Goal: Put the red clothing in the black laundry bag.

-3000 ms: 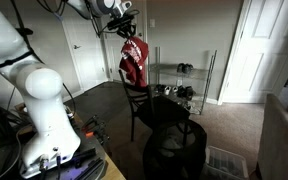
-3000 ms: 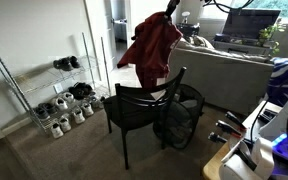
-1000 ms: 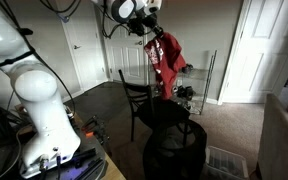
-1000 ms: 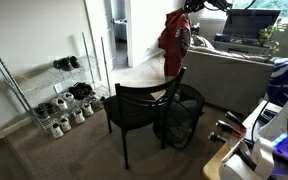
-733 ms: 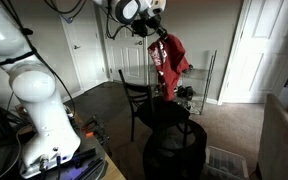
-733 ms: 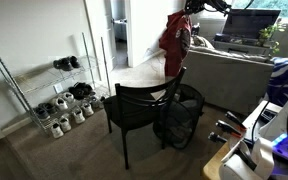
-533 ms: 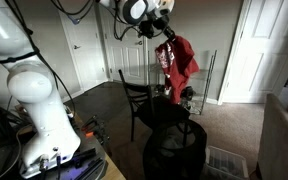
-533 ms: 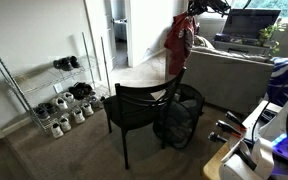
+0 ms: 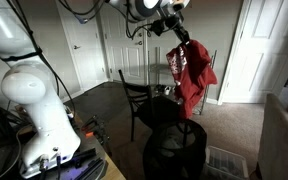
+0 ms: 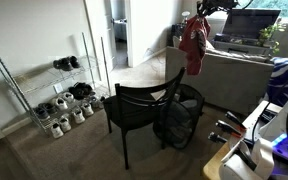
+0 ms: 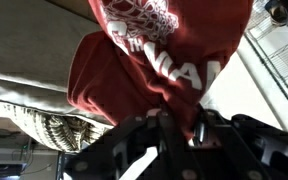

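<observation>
My gripper is over the open black laundry bag (image 9: pixel 176 137), the cloth's lower edge hanging above the bag's rim, and needs to lower slightly there, then release the cloth's top.
The red clothing (image 9: pixel 191 75) with white print hangs in the air from my gripper (image 9: pixel 180 38). It also shows in an exterior view (image 10: pixel 193 42) and fills the wrist view (image 11: pixel 154 55). My gripper (image 11: pixel 179 122) is shut on the top of the cloth. The black laundry bag (image 9: pixel 176 152) stands open on the floor right below the hanging cloth. It shows beside the chair in an exterior view (image 10: pixel 179 118). The cloth's lower edge hangs just above the bag's rim.
A black chair (image 9: pixel 139 100) stands next to the bag (image 10: pixel 139 108). A wire shoe rack (image 10: pixel 44 85) holds several shoes by the wall. A sofa (image 10: pixel 239 70) is behind the bag. A desk with gear (image 10: pixel 249 140) is at the front.
My gripper has carried the red clothing from over the chair sideways until it hangs above the black laundry bag. The cloth swings a little.
</observation>
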Controlling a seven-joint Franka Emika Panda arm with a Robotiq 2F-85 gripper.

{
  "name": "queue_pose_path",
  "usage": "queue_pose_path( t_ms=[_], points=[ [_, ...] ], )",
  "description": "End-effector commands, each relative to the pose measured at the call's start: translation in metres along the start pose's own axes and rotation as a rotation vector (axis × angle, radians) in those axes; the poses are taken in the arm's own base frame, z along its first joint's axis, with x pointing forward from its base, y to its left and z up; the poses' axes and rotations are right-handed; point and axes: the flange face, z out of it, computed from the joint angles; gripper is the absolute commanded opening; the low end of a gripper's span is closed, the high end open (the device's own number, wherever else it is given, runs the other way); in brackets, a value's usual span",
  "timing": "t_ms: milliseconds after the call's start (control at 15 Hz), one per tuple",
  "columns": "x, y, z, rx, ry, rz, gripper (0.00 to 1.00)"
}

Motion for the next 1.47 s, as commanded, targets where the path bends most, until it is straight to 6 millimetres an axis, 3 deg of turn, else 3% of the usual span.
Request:
queue_pose_path(
  t_ms=[0,667,733,867,1333,1400],
  points=[
    [0.001,0.003,-0.006,-0.048,-0.079,0.010,0.05],
    [-0.009,0.009,0.001,-0.105,-0.192,0.010,0.05],
    [-0.009,0.010,0.001,-0.115,-0.194,0.016,0.46],
    [-0.008,0.010,0.001,-0.118,-0.207,0.019,0.52],
    [0.002,0.012,-0.005,-0.121,-0.203,0.031,0.97],
    [0.002,0.012,-0.006,-0.119,-0.202,0.031,0.99]
  ],
)
